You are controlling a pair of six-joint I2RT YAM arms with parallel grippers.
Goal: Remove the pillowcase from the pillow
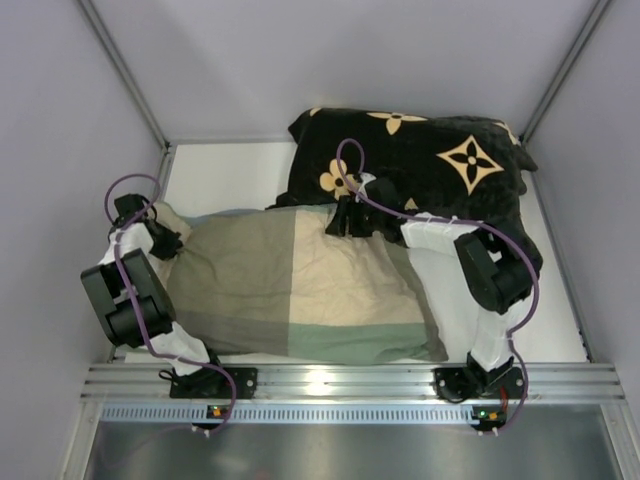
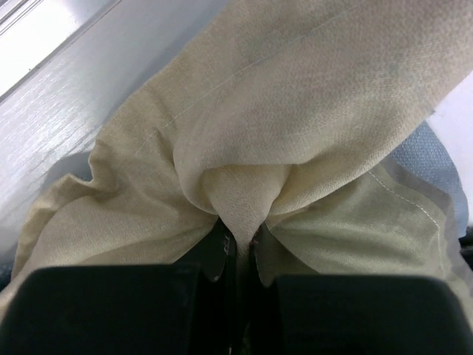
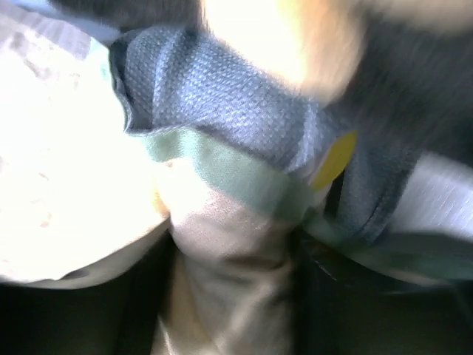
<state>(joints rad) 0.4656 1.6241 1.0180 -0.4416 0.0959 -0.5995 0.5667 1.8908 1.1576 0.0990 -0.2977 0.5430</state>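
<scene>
The bunched beige end will go down onto the tabletop below my left gripper next. My left gripper will first swing up, then release the end while still high above the tabletop, letting it drop and spread its folds.
The pillowcase (image 1: 300,285) lies across the table with its olive, beige and sage blocks facing up. My left gripper (image 1: 168,238) is at its left end. In the left wrist view, this gripper (image 2: 240,240) is shut on a pinched fold of beige pillowcase (image 2: 295,126). My right gripper (image 1: 345,220) is at the far edge of the pillowcase. In the right wrist view, a thick bunch of beige cloth with a sage hem (image 3: 229,174) fills this gripper (image 3: 233,251). The grey-blue inner face (image 3: 222,96) is turned out there. The pillow lies in plain view outside the pillowcase.
The black pillow with tan flower motifs (image 1: 430,160) lies at the back right, against the pillowcase's far edge and right beside the right gripper. Grey walls (image 1: 60,150) enclose the white table (image 1: 220,175) on three sides. A metal rail (image 1: 350,380) runs along the near edge.
</scene>
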